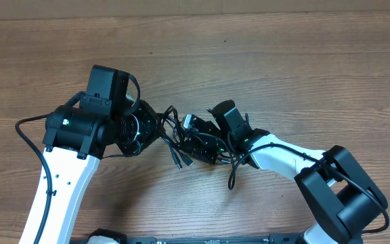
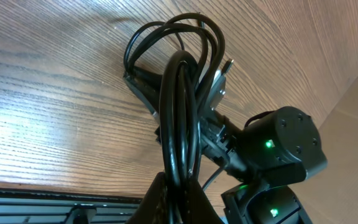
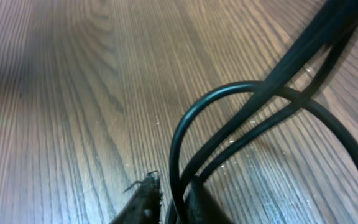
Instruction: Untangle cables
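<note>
The right gripper rises and pulls toward the bare table on its right in the overhead view next, parting the bunched cable pieces, then releases them.
The cables [image 1: 181,141] are thin black cords bunched in a tangle on the wooden table between my two grippers. A black plug [image 1: 187,121] end [image 1: 178,160] sticks out of the tangle and points toward the front. My left gripper [image 1: 158,132] is shut on a bundle of several cable strands [image 2: 178,112], which loop away over the table [image 2: 55,93]. The right gripper's silver part shows in the left wrist view [image 2: 220,84]. My right gripper [image 1: 198,137] is shut on a cable loop [image 3: 229,134] that runs between its fingers [image 3: 169,202].
The right arm's black wrist with green lights [image 2: 278,143] sits close behind the tangle. A thicker black arm cable [image 1: 29,139] curves along the left arm, and another [image 1: 234,177] hangs by the right arm. Bare wooden table [image 1: 283,61] lies behind.
</note>
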